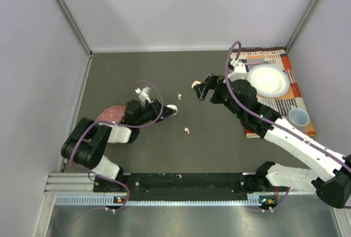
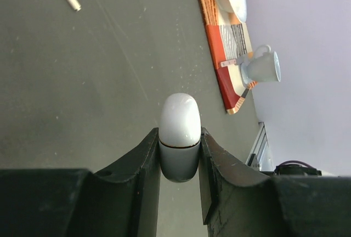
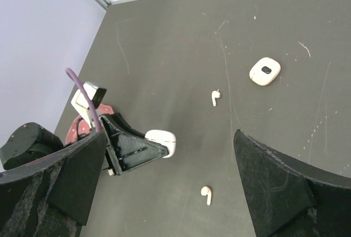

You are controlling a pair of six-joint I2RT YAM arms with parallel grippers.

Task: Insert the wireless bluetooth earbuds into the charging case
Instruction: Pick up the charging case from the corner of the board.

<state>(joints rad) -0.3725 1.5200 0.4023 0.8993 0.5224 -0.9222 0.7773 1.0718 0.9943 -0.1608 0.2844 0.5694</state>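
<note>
The closed white charging case (image 1: 172, 108) still hangs above the bare dark tabletop, so my left gripper needs to lower it next until it rests there near both earbuds, then let go.
My left gripper (image 1: 166, 110) is shut on a closed white charging case (image 1: 172, 108), lying low over the dark table. In the left wrist view the case (image 2: 179, 115) sits pinched between both fingers. Two tiny pale earbuds lie loose on the table: one (image 1: 179, 96) just beyond the case, one (image 1: 187, 131) nearer the arms. The right wrist view shows both, the far earbud (image 3: 214, 97) and the near earbud (image 3: 207, 194). A second pale case (image 1: 196, 84) with a dark spot (image 3: 265, 71) lies beside my right gripper (image 1: 204, 90), which hangs open and holds nothing.
A patterned placemat (image 1: 285, 61) at the back right carries a white plate (image 1: 267, 80) and a pale blue cup (image 1: 299, 117). A pink object (image 1: 112, 114) lies under the left arm. Grey walls close in the table on three sides.
</note>
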